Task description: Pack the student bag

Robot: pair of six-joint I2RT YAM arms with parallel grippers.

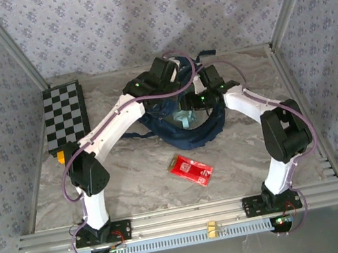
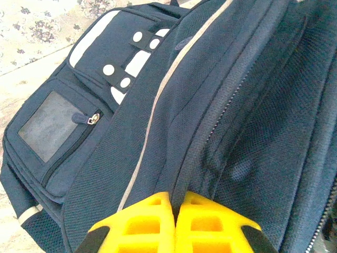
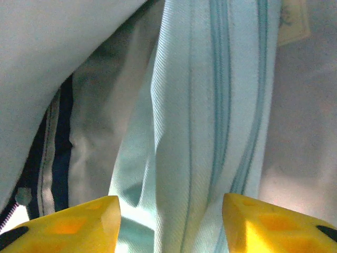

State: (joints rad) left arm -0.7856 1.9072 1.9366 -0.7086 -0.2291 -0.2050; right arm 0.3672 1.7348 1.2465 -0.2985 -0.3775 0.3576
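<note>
My left gripper lowers back toward the bag's opening [image 1: 199,120] next and releases the fold. This is because the opening lies below and back from that gripper, with the pencil case already inside.
The student bag [image 1: 206,134] is a navy backpack lying at the table's middle, with its mouth held open. In the left wrist view I see its front pocket with the white patch [image 2: 126,63]. My left gripper [image 2: 175,199] is shut on a fold of the bag's zipper edge. My right gripper [image 3: 171,211] is down inside the bag and open. A pale teal striped cloth [image 3: 210,105] hangs between its yellow fingers [image 3: 89,219] without being pinched. From above, that cloth [image 1: 184,120] shows in the bag's opening.
A folded checkered board [image 1: 65,115] lies at the far left, with a small yellow piece [image 1: 61,156] by its near corner. A red packet [image 1: 191,168] lies in front of the bag. Patterned walls close in the back and sides.
</note>
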